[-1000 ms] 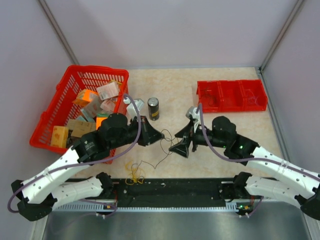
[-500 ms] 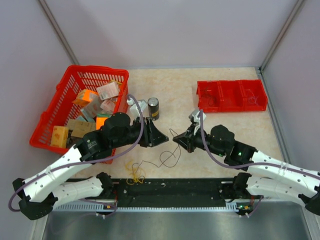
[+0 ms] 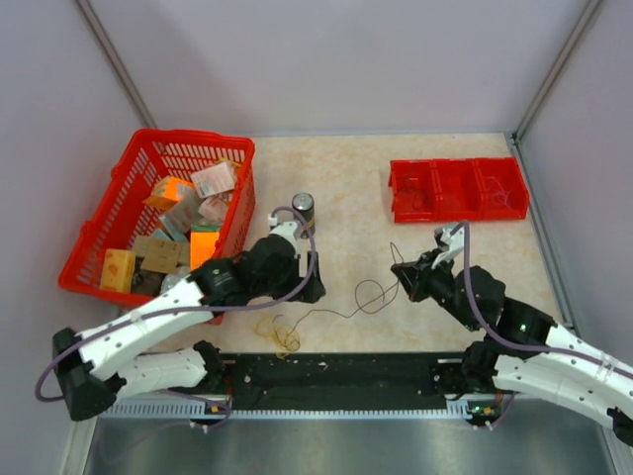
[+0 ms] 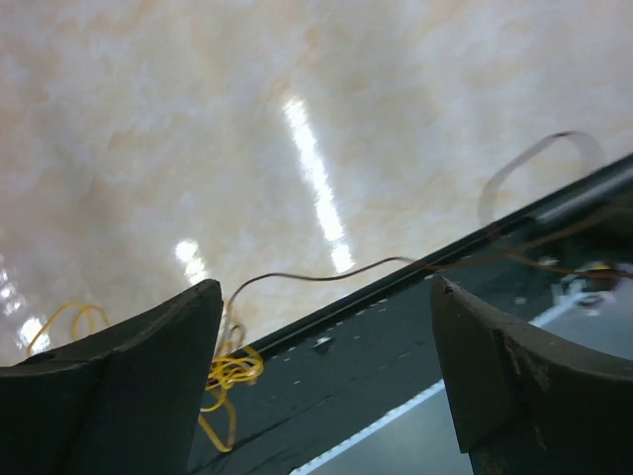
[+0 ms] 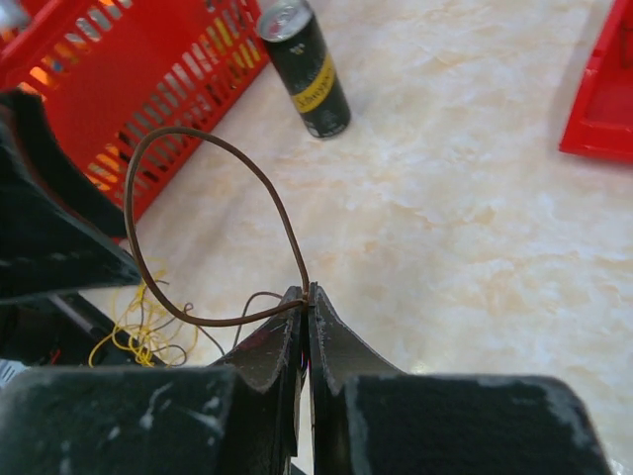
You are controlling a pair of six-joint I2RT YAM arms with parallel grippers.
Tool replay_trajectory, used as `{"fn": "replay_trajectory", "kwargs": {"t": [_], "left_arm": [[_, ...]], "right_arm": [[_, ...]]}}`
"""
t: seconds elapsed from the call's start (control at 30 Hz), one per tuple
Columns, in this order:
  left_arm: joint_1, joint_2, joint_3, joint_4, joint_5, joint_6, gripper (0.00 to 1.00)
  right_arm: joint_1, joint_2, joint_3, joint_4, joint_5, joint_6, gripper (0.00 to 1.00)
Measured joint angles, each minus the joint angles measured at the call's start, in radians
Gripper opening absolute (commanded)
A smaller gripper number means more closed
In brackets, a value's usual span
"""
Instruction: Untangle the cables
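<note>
My left gripper moves down and back onto the yellow tangle next, below it and closer to my base, since my right gripper holds the dark wire.
The cables are two thin wires. A dark brown one loops on the table between the arms and runs left to a yellow tangle by the near edge. My right gripper is shut on the dark wire, which arcs up in a loop from its tips; in the top view this gripper sits right of the loop. My left gripper is open with nothing between its fingers, above the yellow wire and a strand of dark wire. Seen from above, the left gripper hovers just behind the yellow tangle.
A black can stands behind the left gripper. To the left is a red basket of packets, and a red three-part bin is at the back right. The black rail runs along the near edge.
The left gripper opened, let go of the wire and moved down. The right gripper shut on the dark wire and pulled it to the right, stretching it from the yellow tangle.
</note>
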Motion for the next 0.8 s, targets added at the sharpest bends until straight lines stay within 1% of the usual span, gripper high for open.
{"fn": "replay_trajectory", "kwargs": {"t": [0.1, 0.17, 0.3, 0.43, 0.53, 0.63, 0.67, 0.73, 0.8], "left_arm": [[-0.002, 0.138, -0.069, -0.016, -0.004, -0.009, 0.95], [-0.010, 0.202, -0.122, -0.016, -0.008, -0.022, 0.96], [-0.046, 0.227, -0.201, -0.018, -0.004, -0.047, 0.98], [-0.089, 0.209, -0.212, -0.006, -0.016, -0.071, 0.98], [-0.118, 0.157, -0.223, -0.006, -0.029, -0.097, 0.98], [-0.146, 0.104, -0.235, -0.014, -0.054, -0.136, 0.86], [-0.161, 0.084, -0.239, -0.023, -0.066, -0.156, 0.85], [-0.195, 0.042, -0.245, -0.040, -0.087, -0.187, 0.86], [-0.214, -0.005, -0.252, -0.047, -0.095, -0.208, 0.91]], "right_arm": [[0.000, -0.031, 0.000, -0.058, 0.048, 0.018, 0.00], [0.000, -0.047, 0.000, -0.088, 0.072, 0.027, 0.00], [0.000, -0.096, 0.000, -0.140, 0.136, 0.042, 0.00], [0.000, -0.121, 0.003, -0.187, 0.208, 0.043, 0.00], [0.000, -0.121, 0.015, -0.230, 0.262, 0.045, 0.00], [0.000, -0.119, 0.021, -0.265, 0.300, 0.053, 0.00], [0.000, -0.117, 0.021, -0.277, 0.312, 0.058, 0.00], [0.000, -0.107, 0.021, -0.299, 0.330, 0.071, 0.00], [0.000, -0.096, 0.021, -0.317, 0.335, 0.082, 0.00]]}}
